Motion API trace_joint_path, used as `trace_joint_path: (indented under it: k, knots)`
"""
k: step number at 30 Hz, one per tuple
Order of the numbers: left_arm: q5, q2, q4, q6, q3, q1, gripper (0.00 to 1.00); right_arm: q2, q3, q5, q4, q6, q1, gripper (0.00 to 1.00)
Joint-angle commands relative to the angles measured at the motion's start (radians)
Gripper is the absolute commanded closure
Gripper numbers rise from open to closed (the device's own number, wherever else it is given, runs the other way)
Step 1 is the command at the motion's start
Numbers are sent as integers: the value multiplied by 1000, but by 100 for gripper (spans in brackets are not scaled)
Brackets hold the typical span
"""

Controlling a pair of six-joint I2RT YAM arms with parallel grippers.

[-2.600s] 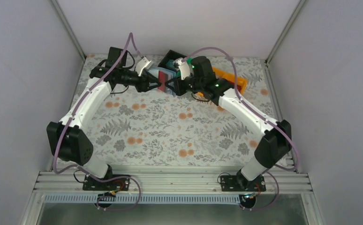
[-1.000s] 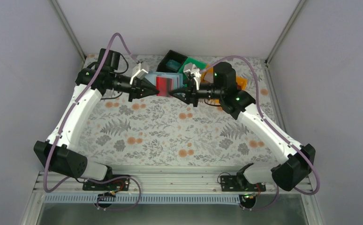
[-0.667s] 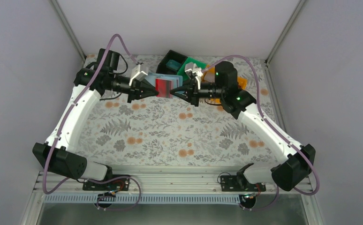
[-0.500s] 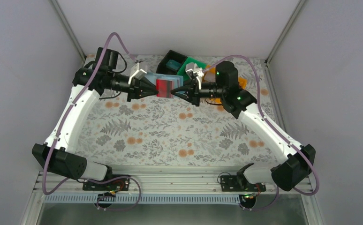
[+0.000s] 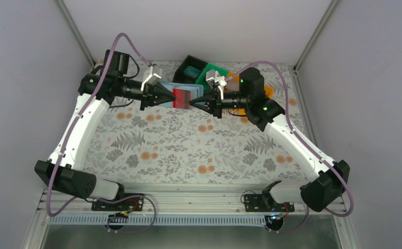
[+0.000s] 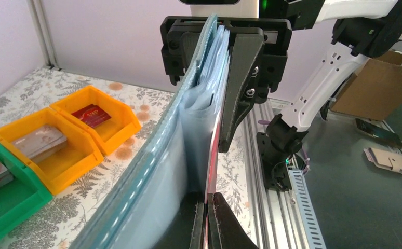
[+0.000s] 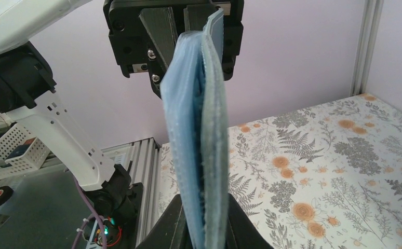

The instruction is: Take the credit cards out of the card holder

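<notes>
My right gripper tilts downward and lowers the blue card holder (image 5: 194, 90) onto the floral table next, then lets it go, since my left gripper pinches the red card.
The blue card holder (image 5: 194, 90) hangs in the air between both grippers, above the back of the table. My right gripper (image 5: 195, 101) is shut on its right end; in the right wrist view the jaws (image 7: 204, 224) clamp the folded blue card holder (image 7: 196, 114) edge-on. My left gripper (image 5: 173, 97) is shut on a red credit card (image 5: 181, 97) that sticks out of the holder's left side. In the left wrist view the gripper (image 6: 205, 210) pinches the thin red card edge (image 6: 213, 153) beside the pale blue pockets (image 6: 152, 176). Other cards inside are hidden.
Behind the grippers stand a black bin (image 5: 188, 66), a green bin (image 5: 213, 74) and orange bins (image 5: 267, 92). The left wrist view shows orange bins (image 6: 113, 136) holding a red card (image 6: 91, 114) and a pale stack (image 6: 38, 141), plus a green bin (image 6: 17, 199). Floral tabletop (image 5: 188, 150) lies below.
My left gripper has closed on the red card. In the last moment my left arm has barely moved, and the red card shows no further out of the holder.
</notes>
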Motion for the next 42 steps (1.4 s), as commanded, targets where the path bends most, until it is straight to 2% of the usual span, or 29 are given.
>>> trace_joint_path:
  k: [1, 9, 13, 18, 25, 29, 32, 34, 38, 41, 42]
  knots:
    - [24, -23, 1, 28, 14, 44, 98, -42, -4, -7, -43, -47, -15, 91]
    - [35, -31, 2, 35, -6, 89, 98, -34, 3, -20, -56, -36, -42, 96]
    - [-13, -37, 1, 33, -15, 153, 98, 0, 2, 27, -81, 23, -82, 96]
    - [-122, -39, 1, 49, -51, 249, 98, 89, -23, -11, -127, 90, -141, 96]
    - [-271, -38, 106, -36, -98, 289, 98, 356, 8, 29, -159, 220, -105, 96]
    - [-275, -28, 115, -44, -92, 283, 97, 557, 104, -3, -206, 225, -51, 96]
    - [-283, -22, 105, -41, -74, 272, 98, 651, 179, -16, -265, 208, -41, 96]
    - [-284, -23, 102, -40, -66, 264, 98, 686, 217, 19, -304, 193, -41, 93]
    - [-320, -32, 97, -37, -62, 240, 98, 713, 248, 75, -357, 175, -63, 76]
    - [-356, -32, 85, -30, -58, 206, 98, 667, 238, 194, -372, 187, -103, 64]
    - [-363, -33, 78, -24, -58, 192, 97, 640, 240, 252, -382, 185, -112, 63]
